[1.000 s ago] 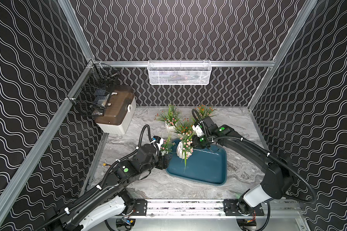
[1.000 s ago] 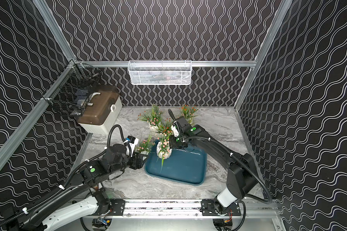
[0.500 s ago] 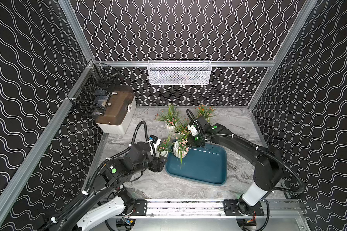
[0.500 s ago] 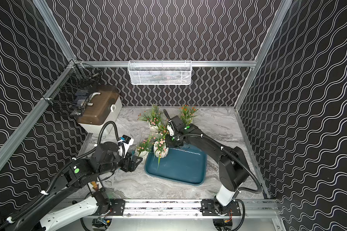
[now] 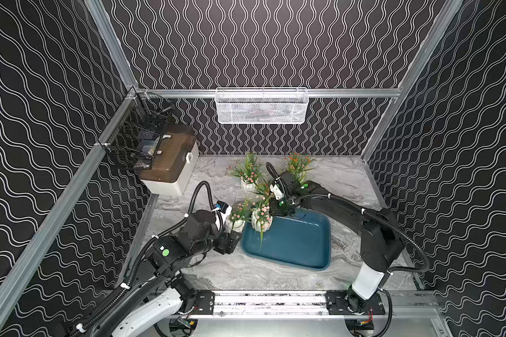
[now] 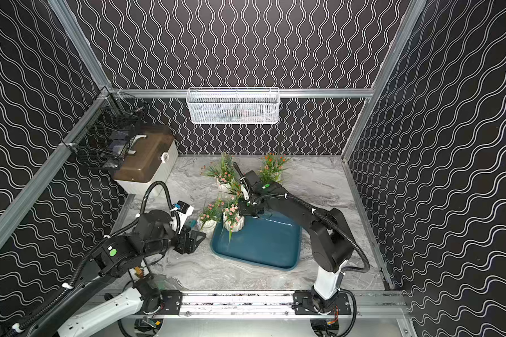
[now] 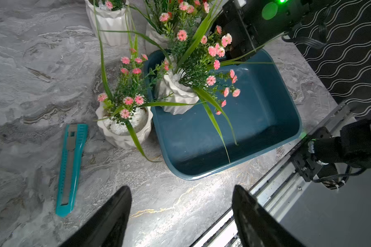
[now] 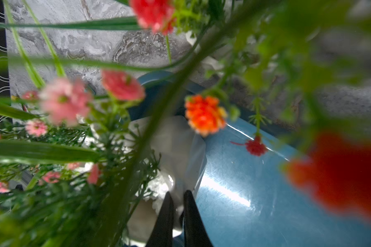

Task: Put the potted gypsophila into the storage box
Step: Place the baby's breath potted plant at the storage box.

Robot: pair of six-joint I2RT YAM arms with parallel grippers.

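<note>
I will move my right gripper down next, since the tray's far corner [image 8: 147,102] is directly below it. I will let go of the pot's rim once the leaning pot sits in that corner.
The storage box [image 5: 292,248] [image 6: 263,248] [image 7: 255,128] is a dark teal tray lying mid-table. One potted gypsophila [image 5: 262,222] [image 6: 233,222] [image 7: 176,98] with pink blossoms leans in the tray's far-left corner. My right gripper [image 8: 178,194] is shut on this pot's white rim [image 8: 180,149], and foliage hides only the gripper's fingertips in both top views. Another pink potted gypsophila [image 5: 236,224] [image 7: 124,130] stands upright on the table against the tray's left side. My left gripper [image 7: 180,188] [image 6: 194,238] is open and holds nothing, high over the table just short of that pot.
More potted plants stand behind the tray [image 5: 249,183] [image 5: 299,167]. A teal utility knife [image 7: 70,169] lies left of the near pot. A white box with a brown lid [image 5: 170,166] sits back left, below a black wire basket [image 5: 138,140]. A white mesh basket [image 5: 262,106] hangs on the back wall.
My left gripper opened a little wider and drew back from the pot beside the tray. My right gripper carried its pot slightly leftward into the tray's corner.
</note>
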